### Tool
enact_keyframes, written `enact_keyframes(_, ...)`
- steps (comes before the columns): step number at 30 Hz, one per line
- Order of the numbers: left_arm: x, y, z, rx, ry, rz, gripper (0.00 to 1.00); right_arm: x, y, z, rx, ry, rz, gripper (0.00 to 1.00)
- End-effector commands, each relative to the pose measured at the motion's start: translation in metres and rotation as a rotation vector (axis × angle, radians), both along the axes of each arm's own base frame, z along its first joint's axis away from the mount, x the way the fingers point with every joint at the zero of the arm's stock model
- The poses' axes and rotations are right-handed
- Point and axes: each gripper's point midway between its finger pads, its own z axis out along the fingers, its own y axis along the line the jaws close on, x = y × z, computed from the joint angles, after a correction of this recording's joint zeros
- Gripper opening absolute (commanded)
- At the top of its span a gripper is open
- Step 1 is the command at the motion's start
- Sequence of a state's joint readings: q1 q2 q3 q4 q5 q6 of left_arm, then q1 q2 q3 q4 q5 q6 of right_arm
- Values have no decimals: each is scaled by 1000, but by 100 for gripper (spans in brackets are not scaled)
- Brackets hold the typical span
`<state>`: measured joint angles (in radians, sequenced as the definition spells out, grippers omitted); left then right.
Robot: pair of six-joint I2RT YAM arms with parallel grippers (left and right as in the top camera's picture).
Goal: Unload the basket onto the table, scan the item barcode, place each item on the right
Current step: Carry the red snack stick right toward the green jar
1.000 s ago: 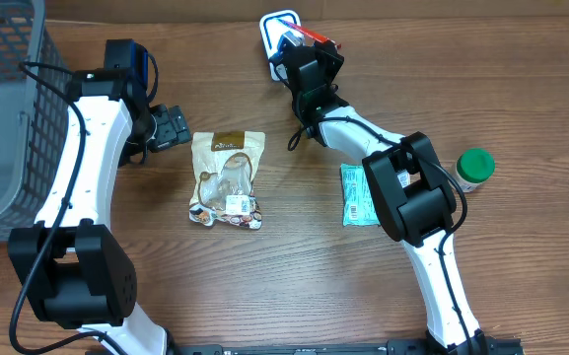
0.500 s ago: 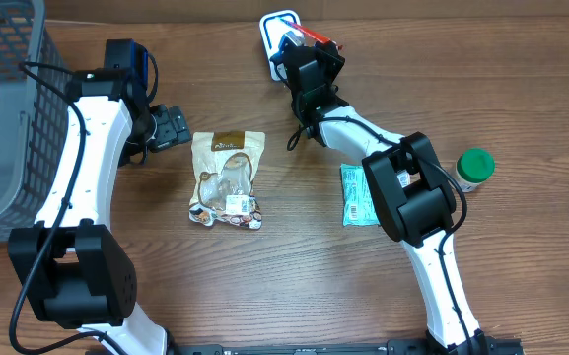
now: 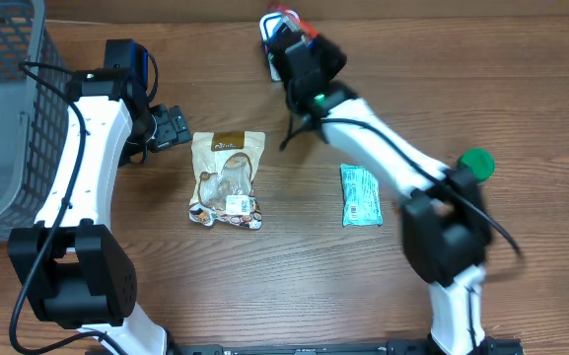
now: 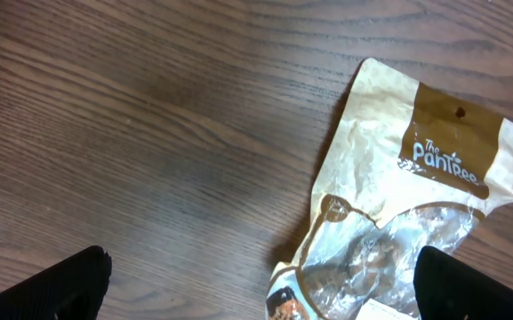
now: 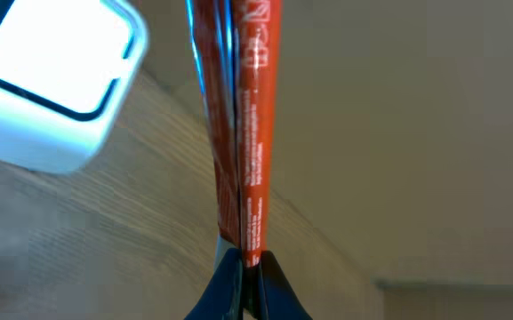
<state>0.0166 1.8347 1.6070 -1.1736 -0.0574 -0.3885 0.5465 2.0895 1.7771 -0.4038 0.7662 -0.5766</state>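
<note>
My right gripper is by the scanner and should next move back from it toward the right in the overhead view. Then it should go down beside the green-capped bottle, where bare wood shows.
My right gripper (image 3: 292,35) is shut on the bottom edge of a flat red packet (image 3: 300,22), which stands upright between the pads (image 5: 247,116). It hangs at the table's far edge, right beside the white, blue-trimmed scanner (image 5: 52,84), which the arm mostly covers in the overhead view. My left gripper (image 3: 176,126) stands open just left of a tan snack pouch (image 3: 228,177). In the left wrist view the pouch (image 4: 407,196) lies flat off to the right, by the right fingertip. No barcode shows on the red packet from here.
A teal wrapped packet (image 3: 361,194) lies right of centre on the wooden table. A green-capped white bottle (image 3: 475,166) stands at the right, close to the right arm. A grey wire basket (image 3: 3,108) fills the far left.
The right arm has swung its elbow out to the right and carried the red packet slightly up and left over the scanner. The left arm has stayed still.
</note>
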Motion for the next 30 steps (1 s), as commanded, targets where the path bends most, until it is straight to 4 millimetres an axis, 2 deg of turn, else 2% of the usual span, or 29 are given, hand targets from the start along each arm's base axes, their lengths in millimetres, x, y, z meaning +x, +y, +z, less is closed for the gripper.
enact_keyframes(1, 4, 1, 7, 8, -25, -14, 100, -30, -17, 72, 310, -78, -76, 4)
enact_keyframes(3, 4, 1, 7, 8, -25, -14, 100, -57, -31, 74, 374, 8, -106, 4)
enact_keyframes(5, 4, 1, 7, 8, -24, -14, 100, -84, -45, 66, 438, 132, -132, 4)
enact_keyframes(10, 4, 1, 7, 8, -24, -14, 100, -146, -72, 20, 569, 530, -187, 4)
enact_keyframes(13, 4, 1, 7, 8, -24, -14, 100, -168, -91, -7, 645, 704, -269, 4)
enact_keyframes(17, 4, 1, 7, 8, -25, -14, 100, -179, -131, -47, 653, 786, -409, 4)
enact_keyframes(25, 4, 1, 7, 8, -25, -14, 100, -185, -180, -107, 641, 772, -549, 4)
enact_keyframes(30, 4, 1, 7, 8, -24, -14, 100, -187, -191, -127, 644, 754, -575, 4)
